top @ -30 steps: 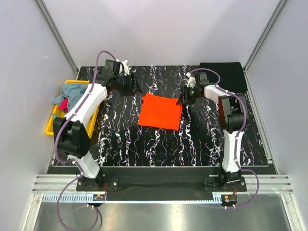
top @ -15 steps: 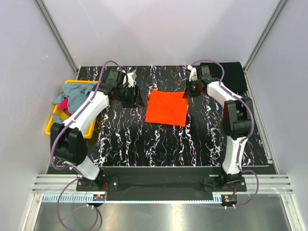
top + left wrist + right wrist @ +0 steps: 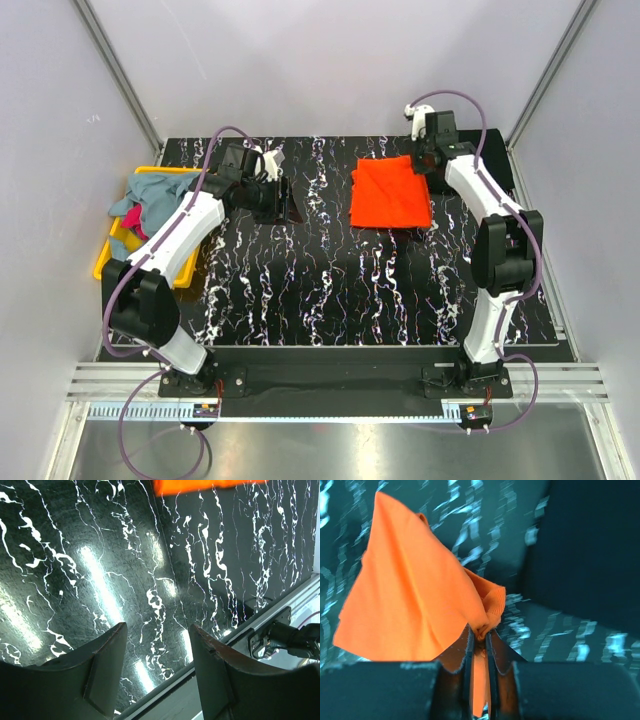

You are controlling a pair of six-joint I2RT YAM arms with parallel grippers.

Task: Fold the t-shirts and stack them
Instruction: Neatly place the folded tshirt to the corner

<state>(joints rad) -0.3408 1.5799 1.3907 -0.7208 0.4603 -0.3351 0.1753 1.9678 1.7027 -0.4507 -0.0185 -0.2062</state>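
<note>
My right gripper holds the orange t-shirt (image 3: 390,194) and will next move outward and to the right in the top view to let go of it on the flat black pad (image 3: 488,158), because the folded t-shirt should go in that corner.
The folded bright orange t-shirt (image 3: 390,194) hangs from my right gripper (image 3: 421,160), which is shut on its far right corner; in the right wrist view the orange cloth (image 3: 415,595) is pinched between the fingers (image 3: 462,652). A black pad lies flat at the table's far right corner, also the dark patch (image 3: 590,545) in the right wrist view. More t-shirts, grey-blue (image 3: 150,190) and magenta (image 3: 133,215), are heaped in the bin at left. My left gripper (image 3: 285,200) is open above bare table, its fingers (image 3: 107,665) apart with nothing between them.
A yellow plastic bin (image 3: 106,262) sits on the table's left edge. The black marbled table (image 3: 330,290) is walled by white panels. The table's near rail (image 3: 280,615) shows in the left wrist view, with the orange shirt's edge (image 3: 200,485) at the top.
My right gripper shut on the orange t-shirt's corner and dragged it right and toward the far side, near the black pad. My left arm swung slightly right and stayed open.
</note>
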